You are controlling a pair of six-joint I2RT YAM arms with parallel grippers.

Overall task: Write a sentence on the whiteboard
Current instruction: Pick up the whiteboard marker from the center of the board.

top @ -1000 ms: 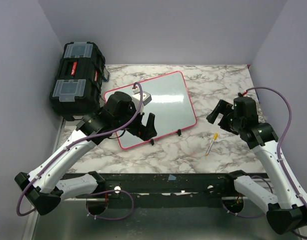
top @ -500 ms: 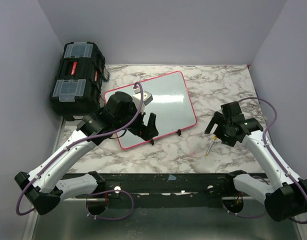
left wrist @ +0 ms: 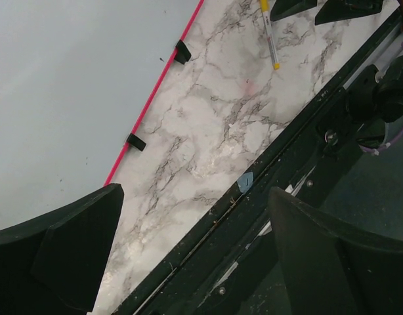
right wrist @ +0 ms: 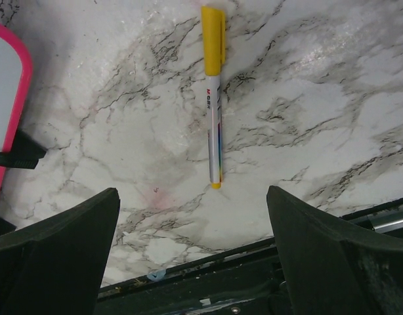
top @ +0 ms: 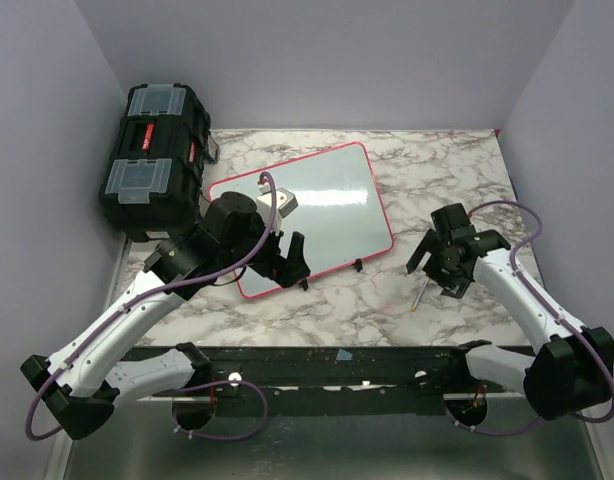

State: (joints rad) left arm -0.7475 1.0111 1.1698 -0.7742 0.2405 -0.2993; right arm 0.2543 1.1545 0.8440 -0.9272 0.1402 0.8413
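Note:
My right gripper comes down onto the marker's white body next, just behind the yellow cap, to close, since the marker lines up with the gripper's open gap.
The whiteboard, white with a pink frame and small black clips on its near edge, lies tilted on the marble table. Its surface is blank; no sentence shows on it. My left gripper hovers over the board's near left corner, open and empty. A marker with a yellow cap and white body lies on the marble to the right of the board. My right gripper hangs low just above it, open, the marker's tail just ahead of the wide gap.
A black toolbox with clear lid compartments stands at the back left, touching the board's far left corner. The black rail holding the arm bases runs along the near table edge. Walls close in on three sides.
My right arm has swung in and down toward the marker, and now sits right over it. The left arm has shifted slightly toward the near left. Both grippers stay open.

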